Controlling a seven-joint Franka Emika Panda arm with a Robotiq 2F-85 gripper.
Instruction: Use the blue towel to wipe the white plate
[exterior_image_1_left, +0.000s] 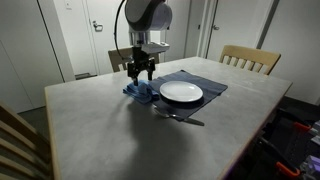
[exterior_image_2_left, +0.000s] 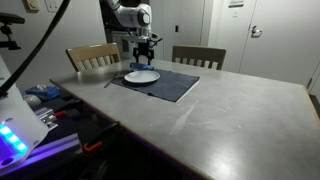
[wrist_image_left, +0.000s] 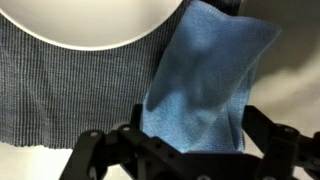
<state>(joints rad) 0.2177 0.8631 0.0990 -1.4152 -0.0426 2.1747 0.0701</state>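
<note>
The blue towel lies between my open fingers. My gripper moves slightly toward the towel's end beside the plate next, then closes around the bunched cloth (exterior_image_1_left: 143, 88) (wrist_image_left: 197, 88).
The blue towel (exterior_image_1_left: 140, 92) lies bunched on the table at the left edge of the dark placemat (exterior_image_1_left: 208, 82), beside the white plate (exterior_image_1_left: 181, 93). My gripper (exterior_image_1_left: 141, 72) is straight above the towel, pointing down. In the wrist view the towel (wrist_image_left: 205, 80) fills the gap between my two spread fingers (wrist_image_left: 190, 140), and the plate's rim (wrist_image_left: 90, 20) shows at the top left over the placemat (wrist_image_left: 60, 90). The jaws look open around the towel. In an exterior view the plate (exterior_image_2_left: 141, 76) sits just in front of the gripper (exterior_image_2_left: 144, 52).
Silver cutlery (exterior_image_1_left: 182, 117) lies at the placemat's near edge. Wooden chairs (exterior_image_1_left: 250, 58) (exterior_image_1_left: 120, 58) stand at the table's far side. In an exterior view, electronics and cables (exterior_image_2_left: 40, 110) sit off the table's edge.
</note>
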